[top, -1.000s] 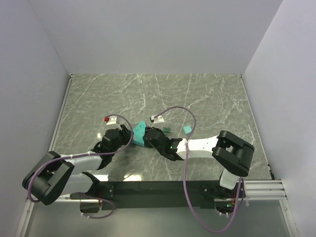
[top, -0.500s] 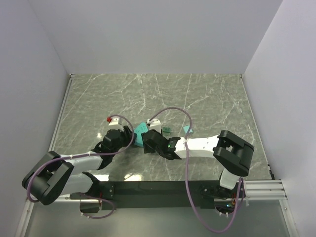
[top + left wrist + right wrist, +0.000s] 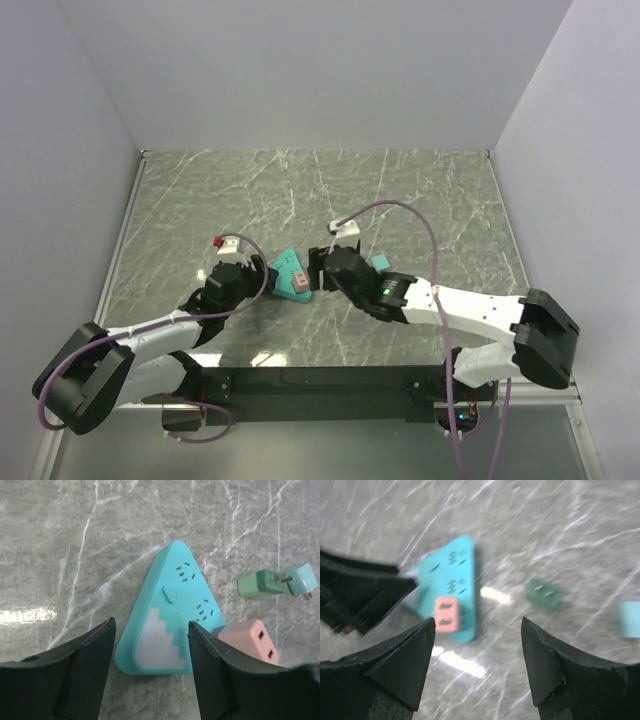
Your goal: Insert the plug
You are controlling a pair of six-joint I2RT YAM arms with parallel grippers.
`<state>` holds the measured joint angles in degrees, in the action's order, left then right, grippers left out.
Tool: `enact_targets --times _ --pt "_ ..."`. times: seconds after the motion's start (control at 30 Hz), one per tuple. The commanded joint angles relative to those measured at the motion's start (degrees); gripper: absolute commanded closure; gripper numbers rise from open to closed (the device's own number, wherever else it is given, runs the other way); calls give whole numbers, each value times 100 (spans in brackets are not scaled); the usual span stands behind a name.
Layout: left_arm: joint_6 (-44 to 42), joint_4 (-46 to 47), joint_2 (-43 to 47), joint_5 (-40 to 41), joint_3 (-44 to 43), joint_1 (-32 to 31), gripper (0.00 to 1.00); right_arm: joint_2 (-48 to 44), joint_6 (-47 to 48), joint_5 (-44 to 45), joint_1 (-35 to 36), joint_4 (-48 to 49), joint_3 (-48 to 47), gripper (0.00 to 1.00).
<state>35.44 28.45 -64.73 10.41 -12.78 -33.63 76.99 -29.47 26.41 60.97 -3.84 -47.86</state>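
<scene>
I will move my right gripper down and toward the right in its wrist view, astride the green plug (image 3: 545, 594), since the plug lies loose and clear of the block (image 3: 451, 575).
A teal triangular socket block (image 3: 170, 600) lies flat on the marble table. A pink plug (image 3: 248, 640) stands on the block's face at one corner, and nothing grips it. My left gripper (image 3: 151, 626) is open, its fingers straddling the block's white end without touching it. My right gripper (image 3: 477, 624) is open and empty, hovering above and to the right of the pink plug (image 3: 447, 614) and the socket block (image 3: 451, 575). From above, the left gripper (image 3: 262, 272) and right gripper (image 3: 318, 268) flank the block (image 3: 288, 268).
A green plug (image 3: 261, 583) and a light blue plug (image 3: 302, 580) lie loose on the table just beyond the block; the green plug (image 3: 545, 594) also shows in the right wrist view. Purple cables loop over both arms. Grey walls enclose the table.
Both grippers have opened. The right one has let go of the pink plug and drawn back, leaving it standing on the socket block. The left fingers have spread off the block.
</scene>
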Motion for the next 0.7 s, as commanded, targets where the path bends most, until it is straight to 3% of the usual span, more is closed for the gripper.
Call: enact_targets --times 0.0,0.33,0.67 --pt "-107 -58 311 162 -225 -30 32 -281 310 338 -382 251 320 24" --pt "-450 -199 558 470 -708 -30 17 333 205 -48 -1140 902 567 24" --pt "-626 -67 -22 418 -1262 -30 15 1212 -67 -313 -1281 1351 585 24"
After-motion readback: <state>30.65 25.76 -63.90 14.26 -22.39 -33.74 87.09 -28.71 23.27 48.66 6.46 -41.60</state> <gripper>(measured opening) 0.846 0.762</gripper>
